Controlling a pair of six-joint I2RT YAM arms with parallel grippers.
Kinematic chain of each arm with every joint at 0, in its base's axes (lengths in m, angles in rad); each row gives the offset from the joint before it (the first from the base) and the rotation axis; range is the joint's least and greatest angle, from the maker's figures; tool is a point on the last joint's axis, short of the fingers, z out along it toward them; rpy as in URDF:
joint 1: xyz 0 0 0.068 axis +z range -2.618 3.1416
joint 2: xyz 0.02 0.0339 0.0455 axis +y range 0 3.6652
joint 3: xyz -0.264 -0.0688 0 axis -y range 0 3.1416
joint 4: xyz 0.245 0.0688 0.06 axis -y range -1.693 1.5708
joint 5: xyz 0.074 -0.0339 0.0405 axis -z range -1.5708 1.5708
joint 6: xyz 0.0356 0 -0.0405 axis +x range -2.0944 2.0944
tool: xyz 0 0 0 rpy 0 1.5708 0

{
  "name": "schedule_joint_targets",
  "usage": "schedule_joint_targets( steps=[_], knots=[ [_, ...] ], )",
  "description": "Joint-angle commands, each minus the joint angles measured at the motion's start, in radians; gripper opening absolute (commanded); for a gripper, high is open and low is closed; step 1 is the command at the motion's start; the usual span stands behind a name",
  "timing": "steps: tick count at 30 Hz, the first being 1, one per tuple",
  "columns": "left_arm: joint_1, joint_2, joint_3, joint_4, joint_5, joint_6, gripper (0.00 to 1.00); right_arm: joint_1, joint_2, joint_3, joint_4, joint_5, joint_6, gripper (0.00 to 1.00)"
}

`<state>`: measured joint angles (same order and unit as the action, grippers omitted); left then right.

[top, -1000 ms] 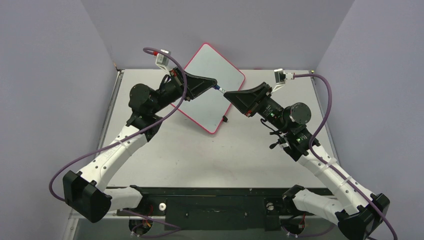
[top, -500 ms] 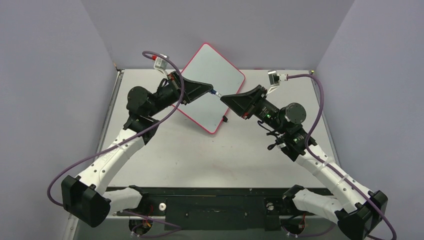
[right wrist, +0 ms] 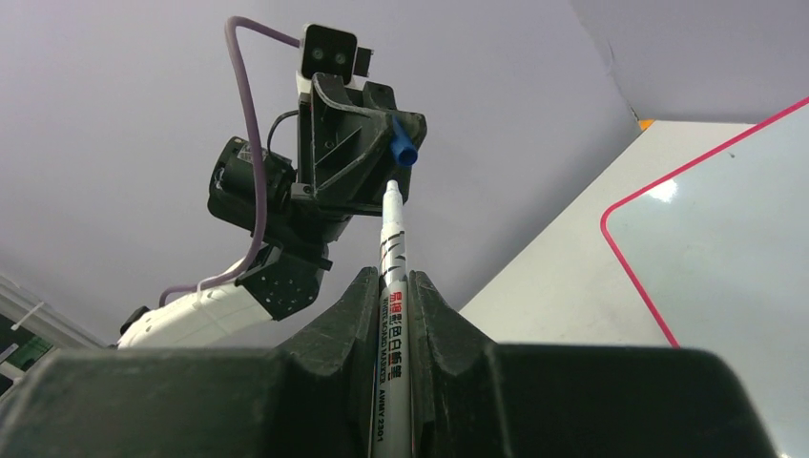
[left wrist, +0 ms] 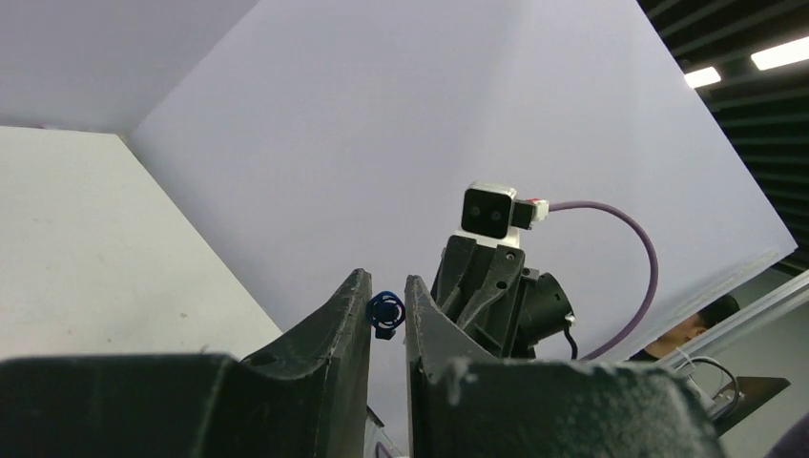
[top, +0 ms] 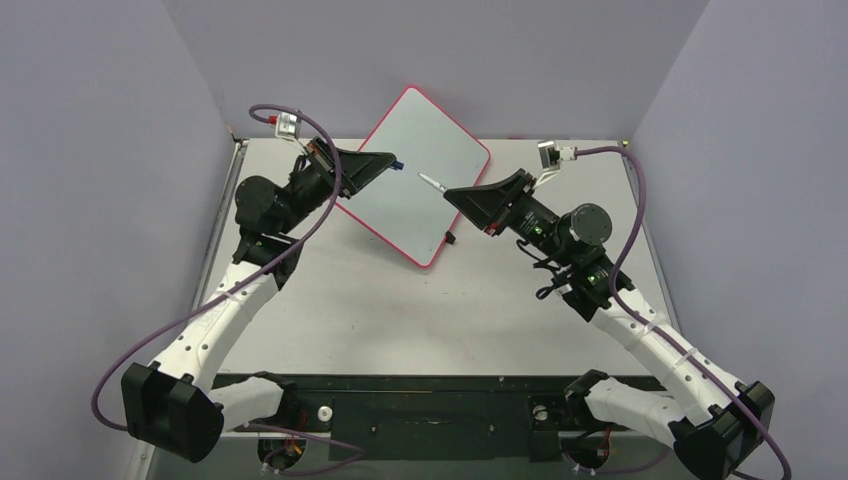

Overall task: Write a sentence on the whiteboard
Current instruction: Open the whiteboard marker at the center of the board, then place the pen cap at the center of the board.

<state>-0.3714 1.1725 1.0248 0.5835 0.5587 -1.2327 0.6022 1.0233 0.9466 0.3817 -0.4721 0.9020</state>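
The marker tip is uncapped, so my left gripper will move back, tilt down and lower over the bare table on the board's near side.
The whiteboard [top: 420,175] with a thin red rim lies turned like a diamond at the back of the table; its corner also shows in the right wrist view [right wrist: 725,219]. No writing shows on it. My right gripper [top: 447,189] is shut on a white marker [right wrist: 391,277], whose bare tip [top: 430,181] points left over the board. My left gripper [top: 390,161] is shut on the blue marker cap [top: 397,165], held over the board's left edge, apart from the marker tip. The cap also shows between the fingers in the left wrist view [left wrist: 385,312] and in the right wrist view [right wrist: 404,143].
A small black clip [top: 451,238] sits on the board's right edge. Grey walls enclose the table on the left, back and right. The arm bases and a black rail [top: 430,400] run along the near edge.
My left gripper has pulled back to the left with the blue cap, which has come off the marker. The marker's white tip is now bare. My right gripper has barely moved.
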Motion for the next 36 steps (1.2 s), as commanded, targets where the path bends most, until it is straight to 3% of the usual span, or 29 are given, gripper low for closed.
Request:
schedule_joint_targets(
  steps=[1,10,16,22,24,36],
  knots=[
    [0.018,-0.027,0.003,0.045,-0.052,0.019,0.00,-0.005,-0.031,-0.002,0.078,0.016,-0.009,0.00],
    [0.107,-0.072,-0.013,-0.043,-0.027,0.044,0.00,-0.005,-0.046,-0.008,0.025,0.033,-0.037,0.00],
    [0.179,-0.158,-0.053,-0.322,-0.069,0.201,0.00,-0.006,-0.062,-0.008,-0.062,0.077,-0.085,0.00],
    [0.185,-0.224,-0.107,-0.711,-0.275,0.381,0.00,-0.007,-0.070,-0.018,-0.127,0.111,-0.124,0.00],
    [0.184,-0.232,-0.145,-0.774,-0.344,0.418,0.00,-0.007,-0.070,-0.016,-0.151,0.124,-0.139,0.00],
    [0.176,-0.319,-0.435,-0.908,-0.746,0.369,0.00,-0.007,-0.071,-0.003,-0.329,0.237,-0.242,0.00]
  ],
)
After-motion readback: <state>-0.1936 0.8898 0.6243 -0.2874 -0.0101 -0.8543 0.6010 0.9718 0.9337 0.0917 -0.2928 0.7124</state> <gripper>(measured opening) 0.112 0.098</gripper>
